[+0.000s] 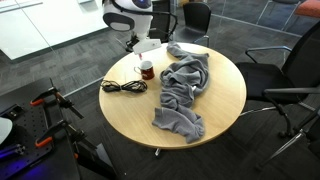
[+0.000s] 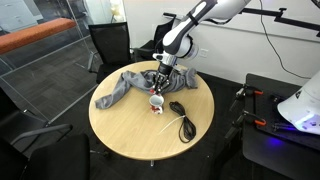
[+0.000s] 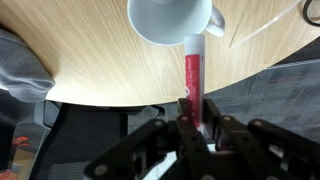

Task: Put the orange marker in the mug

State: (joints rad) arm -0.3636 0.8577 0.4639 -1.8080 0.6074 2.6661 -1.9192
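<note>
My gripper shifts slightly farther over the mug's pale inside next, then releases the marker, since the marker's pale tip only reaches the mug's rim.
In the wrist view my gripper (image 3: pixel 192 112) is shut on the red marker (image 3: pixel 192 70), a red stick with a pale tip. The tip reaches the rim of the mug (image 3: pixel 170 20), whose pale inside fills the top of the view. In both exterior views the small red and white mug (image 1: pixel 146 69) (image 2: pixel 156 102) stands on the round wooden table (image 1: pixel 220 110) beside the grey cloth. My gripper (image 2: pixel 162 82) hangs just above the mug. The marker itself is small but can be made out in the exterior views.
A crumpled grey cloth (image 1: pixel 185 85) (image 2: pixel 125 87) lies across the table's middle. A black coiled cable (image 1: pixel 123 87) (image 2: pixel 182 118) lies near the mug. Black office chairs (image 1: pixel 290 75) (image 2: pixel 108 45) stand around the table. Glass partitions are behind.
</note>
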